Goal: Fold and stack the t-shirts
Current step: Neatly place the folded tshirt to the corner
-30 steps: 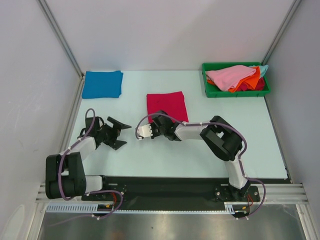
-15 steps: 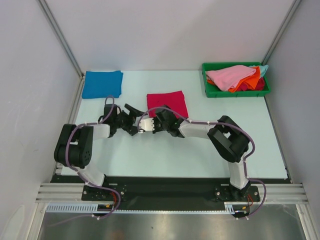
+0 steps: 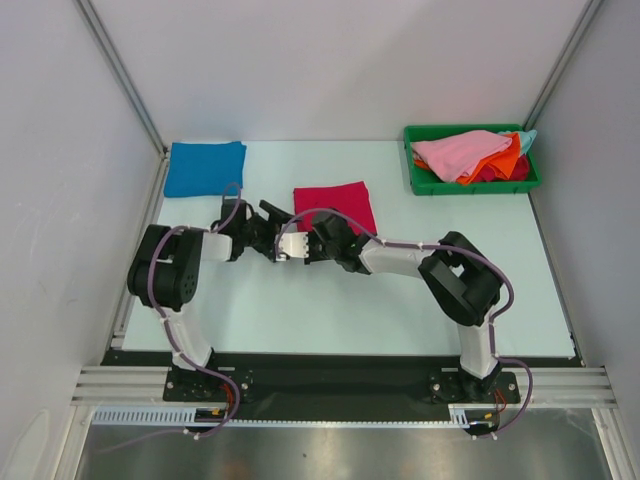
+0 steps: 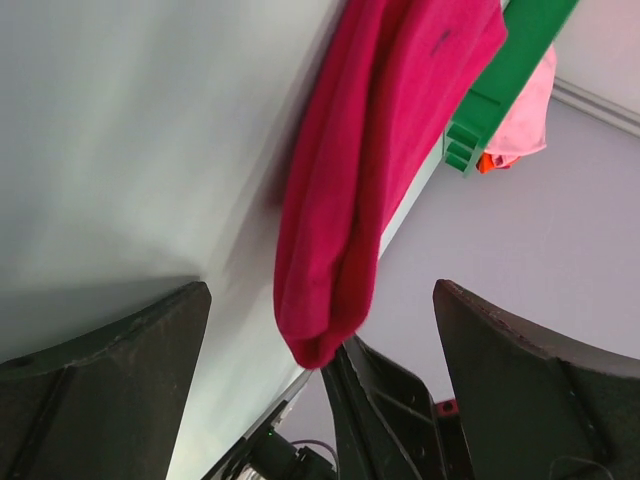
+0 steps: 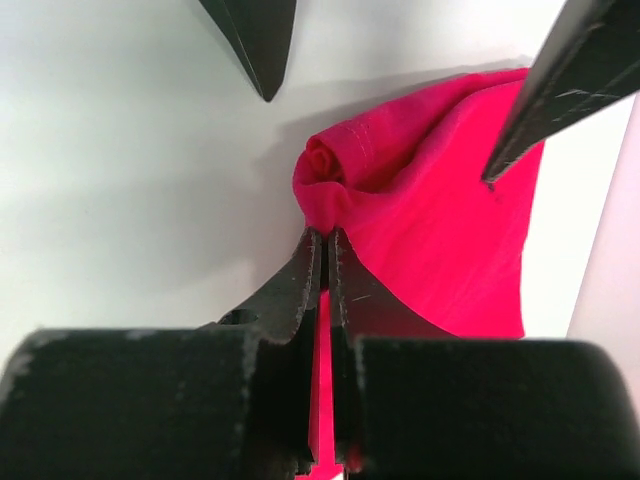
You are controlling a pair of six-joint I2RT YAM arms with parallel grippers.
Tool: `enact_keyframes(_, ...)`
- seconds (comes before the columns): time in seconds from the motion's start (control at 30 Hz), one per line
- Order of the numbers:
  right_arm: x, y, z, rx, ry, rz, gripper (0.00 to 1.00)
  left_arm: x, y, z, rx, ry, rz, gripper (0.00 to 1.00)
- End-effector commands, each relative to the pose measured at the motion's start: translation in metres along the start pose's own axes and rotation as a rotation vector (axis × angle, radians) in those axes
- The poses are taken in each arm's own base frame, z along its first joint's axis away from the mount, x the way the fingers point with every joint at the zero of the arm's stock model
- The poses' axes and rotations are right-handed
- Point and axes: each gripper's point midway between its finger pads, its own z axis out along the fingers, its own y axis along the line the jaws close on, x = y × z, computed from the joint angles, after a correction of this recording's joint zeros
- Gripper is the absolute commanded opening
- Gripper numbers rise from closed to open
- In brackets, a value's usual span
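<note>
The crimson t-shirt's raised side edge [image 3: 299, 206] [image 4: 362, 115] lies outward of the left gripper's fingers, past the t-shirt's pinched corner, so the left gripper needs to move outward next and close on that edge.
A folded crimson t-shirt [image 3: 335, 205] lies mid-table. My right gripper [image 3: 300, 240] is shut on its near-left corner; in the right wrist view the jaws [image 5: 322, 235] pinch the bunched crimson cloth [image 5: 420, 210]. My left gripper [image 3: 284, 230] is open and faces the right one, its two fingers on either side of that same corner. In the left wrist view the crimson corner [image 4: 330, 250] hangs between the wide fingers [image 4: 130, 350], with the right gripper's black jaws just below it. A folded blue t-shirt [image 3: 205, 168] lies at the back left.
A green bin [image 3: 425, 182] at the back right holds a pink t-shirt [image 3: 455, 152] and an orange one [image 3: 505, 158], heaped loosely. Grey walls close in the table on the left, back and right. Both arms stretch across the table's middle.
My left arm has swung right from the near left until its open fingers reach the crimson corner. The right gripper has crept slightly away from me, still shut.
</note>
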Motion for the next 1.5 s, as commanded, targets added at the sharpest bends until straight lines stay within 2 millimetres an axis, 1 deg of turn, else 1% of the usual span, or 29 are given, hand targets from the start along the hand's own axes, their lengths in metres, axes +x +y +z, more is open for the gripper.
enact_keyframes(0.0,-0.026,-0.033,-0.019,0.068,-0.085,0.026,0.00,0.000,-0.024,0.006,0.063,0.019,0.011,1.00)
enact_keyframes(0.1,-0.026,-0.032,-0.019,0.060,-0.087,0.027,0.00,-0.002,-0.030,0.009,0.085,0.019,0.006,1.00)
enact_keyframes(0.13,-0.026,-0.033,-0.019,0.059,-0.089,0.028,0.00,-0.002,-0.029,0.012,0.085,0.025,0.005,1.00)
enact_keyframes(0.17,-0.027,-0.034,-0.020,0.058,-0.090,0.028,0.00,-0.003,-0.032,0.015,0.091,0.030,0.007,1.00)
enact_keyframes(0.33,-0.030,-0.040,-0.022,0.066,-0.101,0.024,0.00,-0.007,-0.033,0.026,0.102,0.052,-0.021,1.00)
enact_keyframes(0.53,-0.032,-0.057,-0.026,0.089,-0.128,0.058,0.00,-0.014,-0.020,0.037,0.021,0.047,-0.031,1.00)
enact_keyframes(0.57,-0.033,-0.059,-0.026,0.093,-0.129,0.058,0.00,-0.013,-0.023,0.039,0.022,0.055,-0.026,0.99)
enact_keyframes(0.63,-0.034,-0.062,-0.027,0.099,-0.132,0.060,0.00,-0.012,-0.018,0.044,0.008,0.076,-0.045,0.98)
enact_keyframes(0.67,-0.035,-0.064,-0.027,0.105,-0.137,0.064,0.00,-0.014,-0.022,0.046,0.005,0.075,-0.044,0.98)
enact_keyframes(0.73,-0.038,-0.069,-0.028,0.114,-0.145,0.070,0.00,-0.015,-0.014,0.049,-0.044,0.071,-0.038,0.97)
enact_keyframes(0.8,-0.044,-0.072,-0.029,0.111,-0.164,0.075,0.00,-0.019,-0.019,0.051,-0.049,0.058,-0.016,0.94)
enact_keyframes(0.87,-0.045,-0.070,-0.028,0.100,-0.170,0.080,0.00,-0.022,-0.019,0.052,-0.054,0.042,-0.020,0.91)
enact_keyframes(0.9,-0.046,-0.071,-0.028,0.103,-0.168,0.081,0.00,-0.024,-0.018,0.053,-0.056,0.037,-0.017,0.90)
enact_keyframes(0.93,-0.046,-0.070,-0.028,0.103,-0.168,0.085,0.00,-0.026,-0.014,0.054,-0.076,0.031,-0.020,0.89)
enact_keyframes(1.0,-0.048,-0.072,-0.029,0.107,-0.173,0.084,0.00,-0.030,-0.017,0.058,-0.077,0.022,0.007,0.87)
enact_keyframes(1.03,-0.047,-0.072,-0.030,0.106,-0.171,0.085,0.00,-0.031,-0.014,0.061,-0.082,0.023,0.005,0.87)
enact_keyframes(1.07,-0.048,-0.074,-0.031,0.111,-0.175,0.083,0.00,-0.033,-0.017,0.063,-0.071,0.027,0.012,0.86)
enact_keyframes(1.13,-0.047,-0.077,-0.033,0.117,-0.179,0.090,0.00,-0.036,-0.016,0.066,-0.081,0.023,0.018,0.85)
enact_keyframes(1.17,-0.048,-0.078,-0.034,0.118,-0.184,0.092,0.00,-0.040,-0.020,0.070,-0.081,0.016,0.030,0.84)
enact_keyframes(1.23,-0.051,-0.080,-0.036,0.122,-0.193,0.095,0.00,-0.043,-0.018,0.073,-0.097,0.010,0.045,0.84)
enact_keyframes(1.33,-0.053,-0.082,-0.038,0.127,-0.204,0.106,0.00,-0.046,-0.024,0.076,-0.082,0.004,0.051,0.77)
enact_keyframes(1.37,-0.054,-0.083,-0.039,0.132,-0.210,0.113,0.00,-0.047,-0.025,0.075,-0.075,0.000,0.051,0.73)
enact_keyframes(1.47,-0.054,-0.087,-0.040,0.141,-0.212,0.119,0.00,-0.050,-0.025,0.077,-0.077,-0.014,0.053,0.73)
